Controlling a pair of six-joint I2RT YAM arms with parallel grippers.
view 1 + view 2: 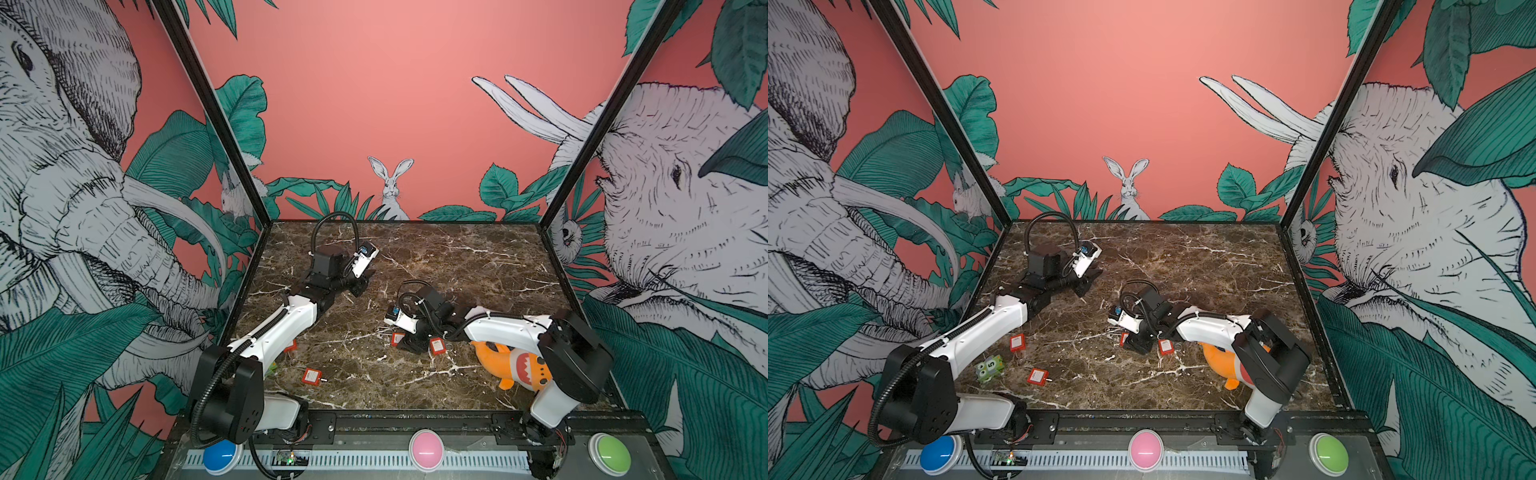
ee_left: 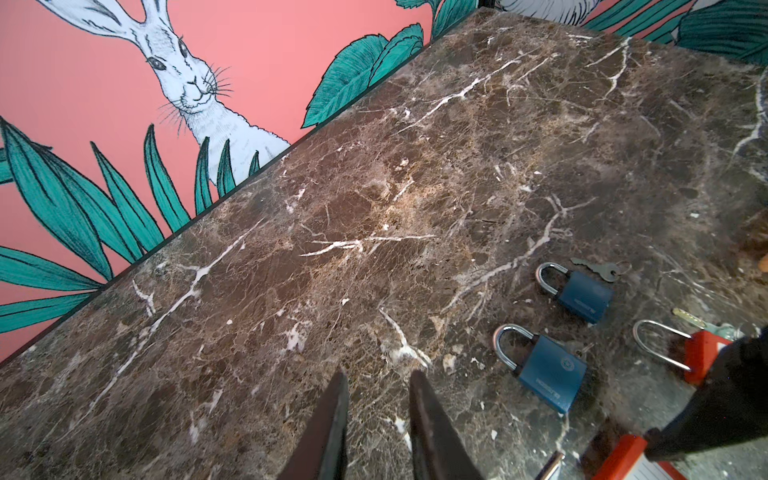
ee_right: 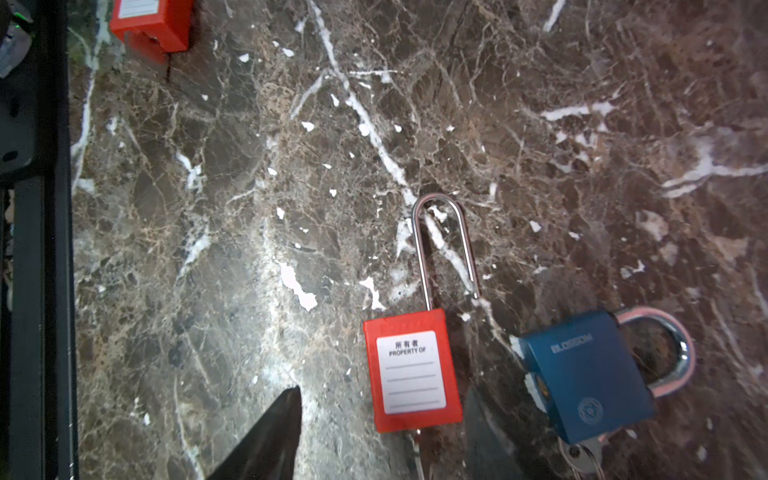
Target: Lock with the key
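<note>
My right gripper will next go down until its open fingers are on both sides of the red padlock's body (image 1: 397, 339) (image 3: 412, 372), which lies just below between them, and then it will close them.
A red padlock (image 3: 411, 370) with a long steel shackle lies flat on the marble table (image 3: 249, 208). A thin silver key (image 3: 417, 449) sticks out of its base. My right gripper (image 3: 382, 415) is open, low over the table, with the padlock's body between its fingers (image 3: 270, 436) and untouched. In both top views this gripper (image 1: 409, 347) sits mid-table beside the red padlock (image 1: 398, 338). My left gripper (image 2: 376, 378) hovers over bare marble further back, its jaws a narrow gap apart with nothing between them. In a top view this left gripper (image 1: 365, 278) is left of centre.
A blue padlock (image 3: 590, 378) with keys lies right beside the red one. Another blue padlock (image 2: 582, 291) and a loose key (image 2: 594, 268) lie beyond. More red padlocks (image 1: 311, 377) (image 1: 437, 345), an orange plush (image 1: 515, 365) and a green toy with big eyes (image 1: 990, 368) sit near the front.
</note>
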